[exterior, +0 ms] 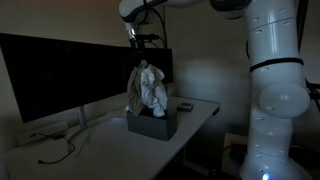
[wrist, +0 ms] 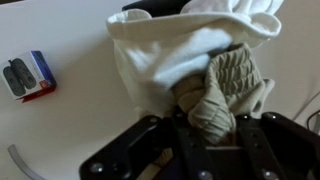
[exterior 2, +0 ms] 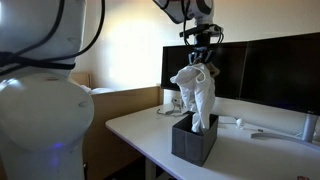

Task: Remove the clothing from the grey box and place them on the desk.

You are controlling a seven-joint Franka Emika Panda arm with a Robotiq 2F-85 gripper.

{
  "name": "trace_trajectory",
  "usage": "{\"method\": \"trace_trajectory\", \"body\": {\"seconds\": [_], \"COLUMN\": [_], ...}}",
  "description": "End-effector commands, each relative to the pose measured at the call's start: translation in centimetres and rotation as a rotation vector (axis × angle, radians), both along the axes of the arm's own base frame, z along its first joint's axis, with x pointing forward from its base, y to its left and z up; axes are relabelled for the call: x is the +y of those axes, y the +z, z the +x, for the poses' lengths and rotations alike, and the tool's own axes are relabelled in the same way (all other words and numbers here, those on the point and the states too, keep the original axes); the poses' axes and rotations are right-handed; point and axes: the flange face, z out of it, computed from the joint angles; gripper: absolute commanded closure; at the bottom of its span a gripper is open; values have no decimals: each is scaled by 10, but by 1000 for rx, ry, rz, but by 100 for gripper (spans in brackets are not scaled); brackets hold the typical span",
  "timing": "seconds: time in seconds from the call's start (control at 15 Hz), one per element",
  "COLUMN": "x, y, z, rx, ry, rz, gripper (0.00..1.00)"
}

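The clothing's lower end still hangs inside, so my gripper needs to lift it next, then go sideways past the grey box (exterior 2: 193,140) over the open desk.
My gripper (exterior 2: 200,62) is shut on a bundle of clothing (exterior 2: 197,95), a white garment with a beige knit piece, and holds it up above the grey box (exterior 2: 193,140). The cloth's lower end still hangs into the box. In an exterior view the clothing (exterior: 149,90) hangs over the grey box (exterior: 152,125) on the white desk (exterior: 100,145). In the wrist view the clothing (wrist: 190,55) fills the middle, with the beige piece pinched between my gripper's fingers (wrist: 212,125).
A dark monitor (exterior: 60,72) stands behind the box, with cables (exterior: 62,150) on the desk. A small dark device (exterior: 184,106) lies near the box. A blue and red product box with two dark devices pictured on it lies on the desk. A second monitor (exterior 2: 285,70) stands at the back.
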Motion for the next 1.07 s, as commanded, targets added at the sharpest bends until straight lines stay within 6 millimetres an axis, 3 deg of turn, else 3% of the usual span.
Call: {"method": "trace_trajectory", "body": {"seconds": [0.0,0.2,0.33,0.53,0.87,1.0], "x": [6,24,48,102,216,254], "y": [52,76,86,95,98,95], "z": [5,4,1,-4,-21,-29], "rx": [-36,-48,-61,-80,-92,-93], "ry": [-15,-9,8,35,76,84], "rz": [14,5,2,17,55,62], "gripper": [88,88,88,88,88,88]}}
